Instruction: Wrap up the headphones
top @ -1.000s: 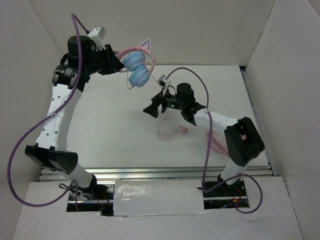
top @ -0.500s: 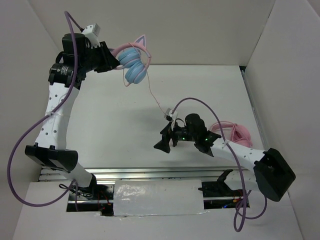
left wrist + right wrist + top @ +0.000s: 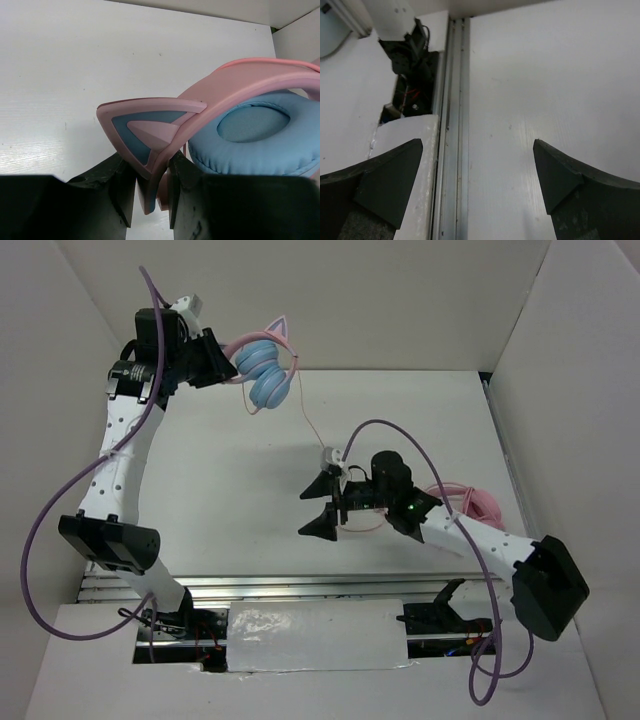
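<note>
The thin pink cable below the hanging headphones passes outside the right gripper's open fingers, so the right gripper should move outward onto the cable next.
The headphones, with light blue earcups and a pink headband with cat ears, hang in the air at the back left. My left gripper is shut on the headband. In the left wrist view the headband sits pinched in that gripper, with an earcup to the right. The thin pink cable runs from the headphones down to my right wrist. My right gripper is wide open and empty above the table's middle. The right wrist view shows the metal rail and bare table between its fingers.
All-pink headphones with a coiled cable lie on the table at the right, behind my right arm. A metal rail runs along the table's near edge. White walls enclose the table on three sides.
My right arm moved from beside the headphones toward the near edge, drawing the cable out, and its jaws are still wide open. My left gripper moved the headphones down and back a little.
</note>
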### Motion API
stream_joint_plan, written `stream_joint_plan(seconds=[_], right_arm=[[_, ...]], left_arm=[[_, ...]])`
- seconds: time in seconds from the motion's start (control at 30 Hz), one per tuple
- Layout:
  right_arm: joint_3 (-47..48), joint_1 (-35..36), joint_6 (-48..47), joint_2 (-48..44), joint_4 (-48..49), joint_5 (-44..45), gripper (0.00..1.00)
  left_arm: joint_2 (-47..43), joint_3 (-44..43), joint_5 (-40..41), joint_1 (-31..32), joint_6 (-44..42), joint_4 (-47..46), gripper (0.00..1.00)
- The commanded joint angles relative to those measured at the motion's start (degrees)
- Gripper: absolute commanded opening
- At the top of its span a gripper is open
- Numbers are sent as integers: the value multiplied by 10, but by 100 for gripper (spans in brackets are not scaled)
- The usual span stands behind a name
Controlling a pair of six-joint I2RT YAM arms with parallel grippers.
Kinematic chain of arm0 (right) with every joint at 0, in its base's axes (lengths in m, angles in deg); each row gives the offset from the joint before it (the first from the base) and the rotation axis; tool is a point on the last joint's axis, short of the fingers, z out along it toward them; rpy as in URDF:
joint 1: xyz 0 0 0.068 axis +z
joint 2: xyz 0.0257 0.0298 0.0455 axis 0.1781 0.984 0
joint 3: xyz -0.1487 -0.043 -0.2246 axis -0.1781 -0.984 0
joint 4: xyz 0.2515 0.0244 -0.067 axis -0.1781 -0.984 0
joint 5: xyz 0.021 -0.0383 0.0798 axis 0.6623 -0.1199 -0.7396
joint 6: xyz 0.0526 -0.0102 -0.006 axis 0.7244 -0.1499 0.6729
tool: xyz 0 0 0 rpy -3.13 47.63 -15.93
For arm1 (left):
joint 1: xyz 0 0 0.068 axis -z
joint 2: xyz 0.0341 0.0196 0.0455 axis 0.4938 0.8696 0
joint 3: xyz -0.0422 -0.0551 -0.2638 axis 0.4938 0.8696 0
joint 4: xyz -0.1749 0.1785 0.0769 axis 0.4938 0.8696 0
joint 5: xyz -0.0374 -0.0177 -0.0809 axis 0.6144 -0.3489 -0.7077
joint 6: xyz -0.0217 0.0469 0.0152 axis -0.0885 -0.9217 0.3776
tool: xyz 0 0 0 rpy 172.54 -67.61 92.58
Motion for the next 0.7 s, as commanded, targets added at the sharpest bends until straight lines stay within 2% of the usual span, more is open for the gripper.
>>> stream_joint_plan(seconds=[0.0, 0.07, 0.1, 0.2, 0.3, 0.37, 0.43, 0.47, 0.57, 0.67], right_arm=[[93, -3, -32, 73, 35, -167, 100], [185, 10, -21, 145, 1, -218, 100], [208, 17, -48, 166, -52, -243, 100], [266, 58, -83, 229, -97, -217, 100], [312, 88, -81, 286, -114, -183, 100], [329, 94, -58, 308, -81, -170, 100], [279, 94, -27, 293, -21, -124, 100], [250, 93, -13, 258, 46, -104, 100], [150, 70, 30, 178, 139, -39, 100], [88, 32, 44, 109, 125, -31, 100]], left_arm=[[8, -34, 10, -8, 25, -33, 0], [21, -42, 10, -11, 28, -29, 0], [24, -43, 10, -11, 30, -31, 0], [37, -66, 3, -17, 39, -34, 0], [72, -133, -5, -29, 36, 0, 0], [89, -159, -11, -35, 34, 9, 0], [88, -154, -25, -40, 33, 5, 0], [85, -142, -26, -45, 31, 2, 0], [72, -115, -10, -51, 22, -9, 0], [69, -107, -25, -64, 23, -17, 0]])
